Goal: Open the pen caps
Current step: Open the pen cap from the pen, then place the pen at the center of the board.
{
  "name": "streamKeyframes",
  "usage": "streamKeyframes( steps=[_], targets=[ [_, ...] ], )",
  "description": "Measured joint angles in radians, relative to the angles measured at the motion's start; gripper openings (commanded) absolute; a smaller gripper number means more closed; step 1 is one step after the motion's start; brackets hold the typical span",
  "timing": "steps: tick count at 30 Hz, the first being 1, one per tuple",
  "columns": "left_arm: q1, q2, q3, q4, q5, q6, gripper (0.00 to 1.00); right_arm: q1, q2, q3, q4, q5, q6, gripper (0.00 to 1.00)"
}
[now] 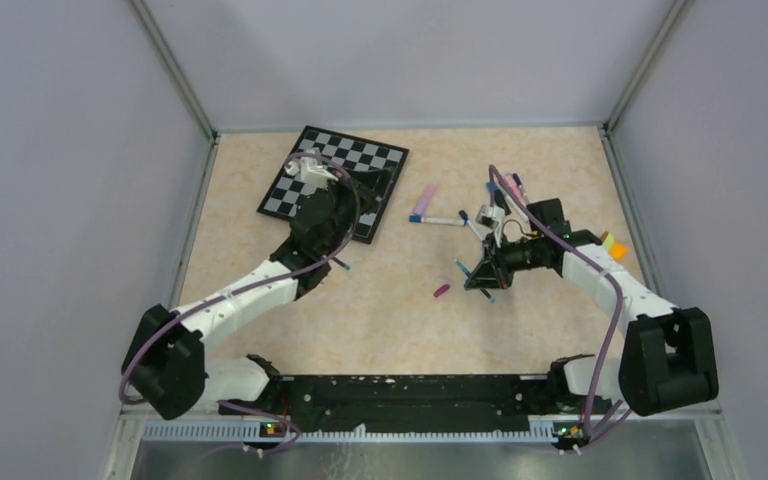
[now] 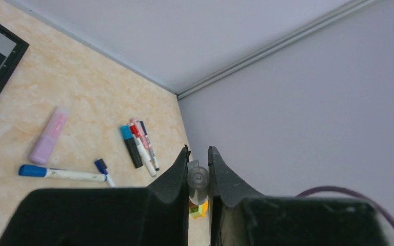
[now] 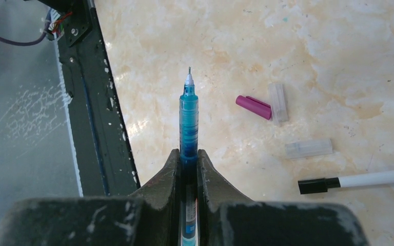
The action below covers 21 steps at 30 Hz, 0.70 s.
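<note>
The blue pen's cap is already off, so my right gripper next goes to the left in the top view and down beside the chessboard's near corner.
In the left wrist view my left gripper (image 2: 198,171) is shut on a small clear pen cap (image 2: 198,179), pinched end-on between the pads. From above, that gripper (image 1: 380,186) hangs over the chessboard's right side. My right gripper (image 3: 188,160) is shut on a blue pen (image 3: 189,113) whose bare metal tip points away from the jaws, with no cap on it. In the top view the right gripper (image 1: 480,278) sits mid-table on the right. A purple cap (image 3: 254,106) and two clear caps (image 3: 278,102) (image 3: 308,148) lie loose on the table.
The chessboard (image 1: 335,180) lies at the back left. A pink highlighter (image 2: 48,142), a blue-capped white pen (image 2: 61,173) and a cluster of capped pens (image 2: 138,146) lie near the back right. A yellow-orange block (image 1: 613,246) sits by the right wall. A black-tipped white pen (image 3: 359,180) lies near the right gripper.
</note>
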<state>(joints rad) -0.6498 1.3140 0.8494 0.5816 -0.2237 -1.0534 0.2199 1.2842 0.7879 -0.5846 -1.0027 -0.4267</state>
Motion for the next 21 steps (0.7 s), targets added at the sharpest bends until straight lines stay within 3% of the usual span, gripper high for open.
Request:
streamKeyframes(
  steps=[6, 10, 16, 21],
  targets=[
    [0.003, -0.254, -0.193, -0.074, 0.065, 0.156, 0.00, 0.022, -0.044, -0.029, 0.065, 0.060, 0.010, 0.00],
    [0.003, -0.497, -0.245, -0.288, 0.072, 0.285, 0.00, 0.132, -0.005, 0.014, 0.086, 0.173, 0.016, 0.01],
    [0.003, -0.796, -0.254, -0.589, -0.015, 0.379, 0.00, 0.325, 0.242, 0.258, 0.188, 0.315, 0.101, 0.04],
    [0.003, -0.936, -0.269, -0.785, -0.091, 0.404, 0.00, 0.474, 0.495, 0.504, 0.220, 0.416, 0.160, 0.06]
  ],
)
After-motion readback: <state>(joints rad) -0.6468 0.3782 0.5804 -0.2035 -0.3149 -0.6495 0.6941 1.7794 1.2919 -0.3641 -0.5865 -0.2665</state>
